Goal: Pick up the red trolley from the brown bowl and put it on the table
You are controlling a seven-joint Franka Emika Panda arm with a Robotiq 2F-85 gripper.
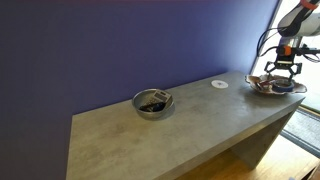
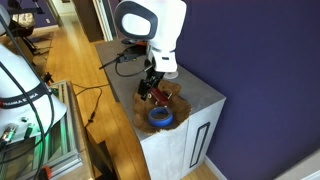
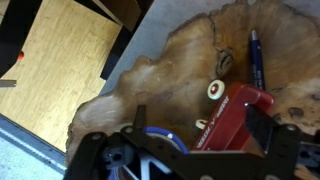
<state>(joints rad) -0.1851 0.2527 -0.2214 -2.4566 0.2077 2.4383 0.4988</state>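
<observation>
I need to move my gripper down and to its right in the wrist view and lower one finger inside the red trolley [image 2: 160,97] [image 3: 230,122] and the other just outside its left side, because it lies that way.
The red trolley [image 3: 235,110] lies on its side in the brown bowl [image 3: 170,70], its white wheels showing. My gripper [image 3: 200,122] is open and low over the bowl. Its left finger stands over the bowl's wood and its right finger overlaps the trolley's body. In both exterior views the gripper [image 1: 283,68] [image 2: 152,88] hangs just over the brown bowl [image 1: 275,86] [image 2: 172,103] at the end of the grey table [image 1: 170,130]. The trolley shows as a small red spot [image 2: 158,96] under the fingers.
A blue ring [image 3: 165,140] [image 2: 160,117] and a blue pen [image 3: 255,55] also lie in the brown bowl. A metal bowl [image 1: 153,102] with dark items stands mid-table, with a white disc [image 1: 220,84] beyond it. The table edge and wooden floor [image 3: 60,60] are close by.
</observation>
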